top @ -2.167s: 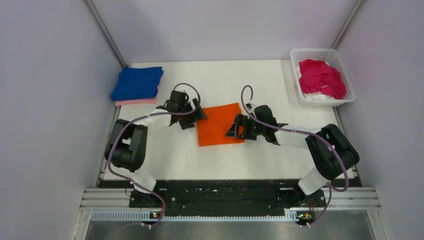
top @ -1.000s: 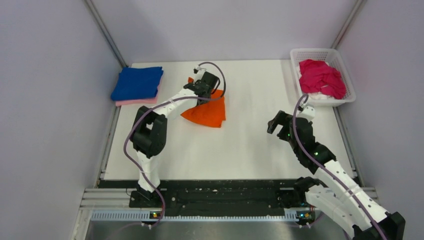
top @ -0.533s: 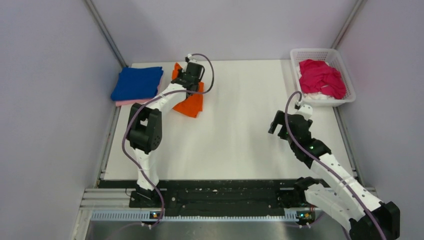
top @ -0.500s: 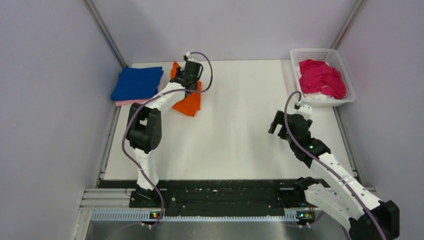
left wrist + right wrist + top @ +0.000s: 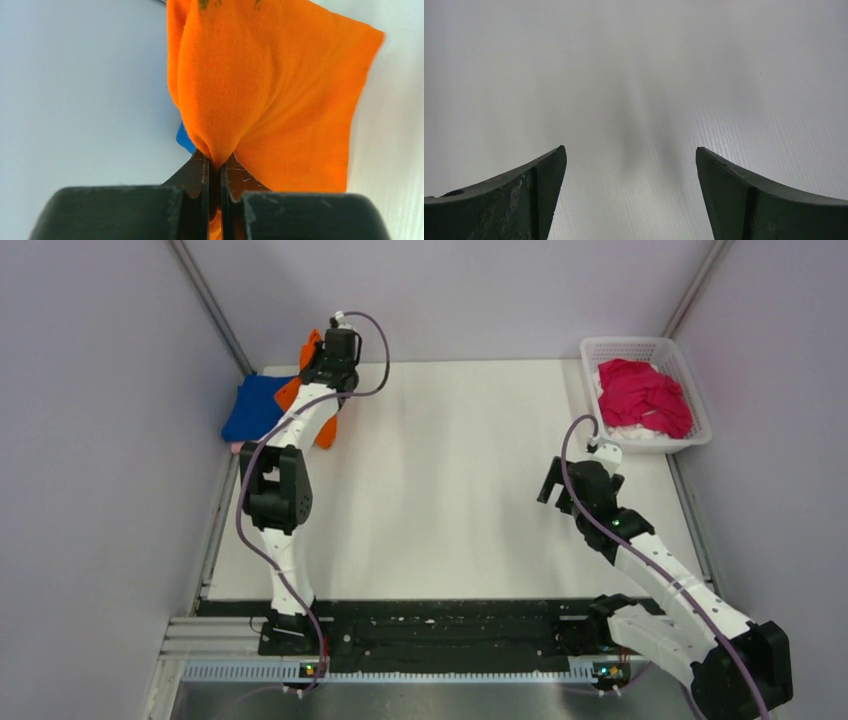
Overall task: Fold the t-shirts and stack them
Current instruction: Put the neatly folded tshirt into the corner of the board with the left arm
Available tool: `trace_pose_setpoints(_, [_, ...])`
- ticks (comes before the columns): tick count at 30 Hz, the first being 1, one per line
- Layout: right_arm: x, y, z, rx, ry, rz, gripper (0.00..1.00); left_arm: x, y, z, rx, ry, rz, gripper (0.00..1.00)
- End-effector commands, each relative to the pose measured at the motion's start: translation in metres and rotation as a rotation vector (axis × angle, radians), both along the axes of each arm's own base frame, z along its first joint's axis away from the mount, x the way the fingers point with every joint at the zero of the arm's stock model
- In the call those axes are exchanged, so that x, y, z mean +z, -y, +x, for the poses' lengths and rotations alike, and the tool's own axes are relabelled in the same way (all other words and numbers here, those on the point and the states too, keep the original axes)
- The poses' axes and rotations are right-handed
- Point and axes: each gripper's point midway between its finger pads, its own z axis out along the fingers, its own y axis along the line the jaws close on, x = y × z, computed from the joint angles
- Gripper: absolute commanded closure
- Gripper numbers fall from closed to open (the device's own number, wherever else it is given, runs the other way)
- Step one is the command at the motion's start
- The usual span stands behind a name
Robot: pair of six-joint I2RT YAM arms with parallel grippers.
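The left gripper moves to the left in the top view over the blue t-shirt (image 5: 254,410) (image 5: 186,140) next and lowers to release the orange t-shirt's fold. The blue t-shirt lies mostly bare.
The folded orange t-shirt (image 5: 291,394) hangs in the air at the table's far left corner, pinched in my left gripper (image 5: 322,368), over the right edge of the blue t-shirt (image 5: 254,410). That blue shirt lies folded on a pale pink t-shirt (image 5: 238,447). In the left wrist view the left gripper (image 5: 215,162) is shut on a bunched fold of the orange t-shirt (image 5: 265,90), with a sliver of blue t-shirt (image 5: 186,140) behind it. My right gripper (image 5: 553,483) hovers open over bare table at the right, and the right wrist view shows the right gripper (image 5: 629,155) holding nothing.
A white lattice basket (image 5: 645,344) at the far right corner holds a crumpled magenta t-shirt (image 5: 645,395). Grey walls close in the table (image 5: 460,500) on the left, back and right.
My left arm has carried the orange t-shirt from the table's middle up and left to the blue stack. The right arm drew back to the right, staying open.
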Motion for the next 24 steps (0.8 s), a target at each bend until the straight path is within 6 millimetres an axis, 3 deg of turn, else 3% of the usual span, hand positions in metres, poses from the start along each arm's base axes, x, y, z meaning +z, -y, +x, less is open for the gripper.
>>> trace_pose_setpoints(1, [0.024,0.007,0.014,-0.036,0.070,-0.007,0.01,0.049,-0.018,0.018,-0.015,0.088,0.049,1.00])
trace_pose_setpoints(7, [0.020,0.008,0.017,-0.042,0.052,-0.020,0.01,0.069,-0.036,0.028,0.010,0.141,0.034,1.00])
trace_pose_setpoints(14, [0.017,0.007,0.020,-0.041,0.038,-0.023,0.01,0.065,-0.058,0.029,0.056,0.168,-0.038,1.00])
trace_pose_setpoints(19, [0.016,0.008,0.019,-0.042,0.035,-0.023,0.01,0.050,-0.076,0.033,0.054,0.174,-0.200,1.00])
trace_pose_setpoints(24, [0.015,0.009,0.019,-0.050,0.033,-0.028,0.01,0.027,-0.118,0.033,0.131,0.178,-0.269,1.00])
